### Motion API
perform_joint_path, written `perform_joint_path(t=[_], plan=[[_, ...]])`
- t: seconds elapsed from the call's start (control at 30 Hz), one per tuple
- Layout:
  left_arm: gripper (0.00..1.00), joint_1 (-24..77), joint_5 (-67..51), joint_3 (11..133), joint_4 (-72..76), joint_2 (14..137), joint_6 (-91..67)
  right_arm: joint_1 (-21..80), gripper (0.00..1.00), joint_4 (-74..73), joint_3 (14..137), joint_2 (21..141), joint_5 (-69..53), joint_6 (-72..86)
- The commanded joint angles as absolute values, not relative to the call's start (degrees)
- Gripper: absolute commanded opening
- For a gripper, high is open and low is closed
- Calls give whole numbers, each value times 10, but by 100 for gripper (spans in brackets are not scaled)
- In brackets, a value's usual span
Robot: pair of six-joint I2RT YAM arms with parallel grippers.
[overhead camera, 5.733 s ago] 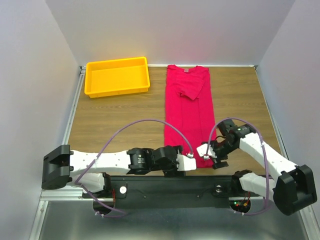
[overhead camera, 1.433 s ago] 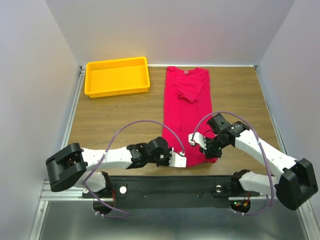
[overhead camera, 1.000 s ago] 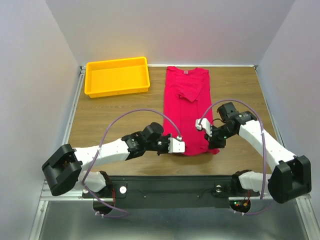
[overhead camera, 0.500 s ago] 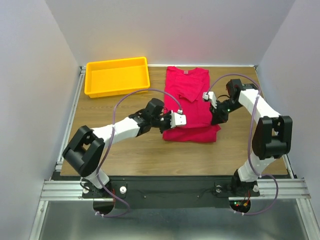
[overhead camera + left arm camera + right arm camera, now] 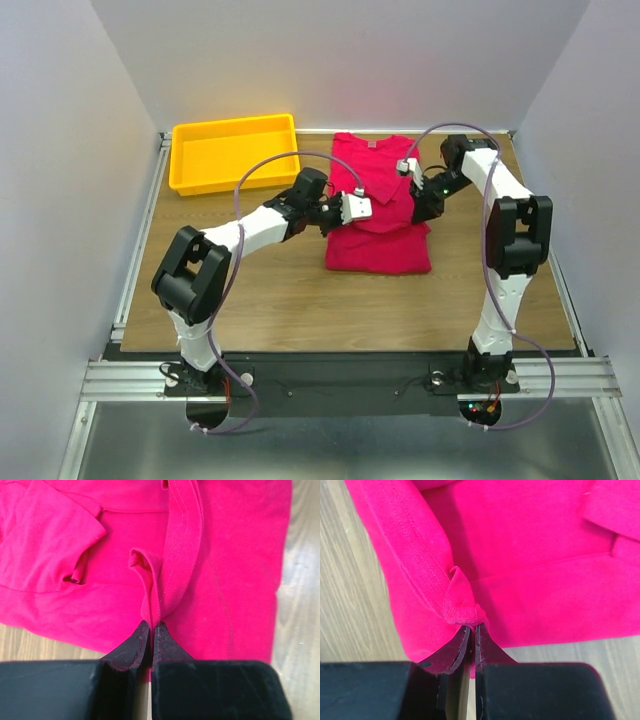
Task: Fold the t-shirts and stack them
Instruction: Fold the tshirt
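Observation:
I should next move the hem in my left gripper outward and down to the folded sleeve's near edge [image 5: 84, 569] and let go of it there, because a gap is still between them.
A crimson-pink t-shirt [image 5: 378, 245] lies on the wooden table, its lower part doubled over toward the collar, where a small white label [image 5: 372, 143] shows. My left gripper [image 5: 352, 206] is shut on the hem at the shirt's left side; the wrist view shows the pinched hem [image 5: 151, 611] between its jaws. My right gripper [image 5: 411, 172] is shut on the hem at the right side, with a bunched corner [image 5: 461, 611] in its jaws. Both grippers hold the hem over the shirt's upper half, near a folded sleeve [image 5: 385, 185].
A yellow plastic tray [image 5: 236, 152] stands at the back left of the table [image 5: 230, 290]. Both arms reach far across from the near edge. White walls close in the back and both sides.
Both grippers have carried the shirt's bottom hem from near the front edge away toward the collar. The shirt has gone from a long strip to about half its length.

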State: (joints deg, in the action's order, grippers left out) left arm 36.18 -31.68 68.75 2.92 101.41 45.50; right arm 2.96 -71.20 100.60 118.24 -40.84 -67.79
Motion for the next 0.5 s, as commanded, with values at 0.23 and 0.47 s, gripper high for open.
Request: perform_joint_path(t=[0.23,0.47], plan=[[0,331,-339,793,25,1076,468,24,1,-739,1149,1252,-420,-650],[0,317,-341,847,25,1128,459,23,1,-738,1206,1303,-411,-634]])
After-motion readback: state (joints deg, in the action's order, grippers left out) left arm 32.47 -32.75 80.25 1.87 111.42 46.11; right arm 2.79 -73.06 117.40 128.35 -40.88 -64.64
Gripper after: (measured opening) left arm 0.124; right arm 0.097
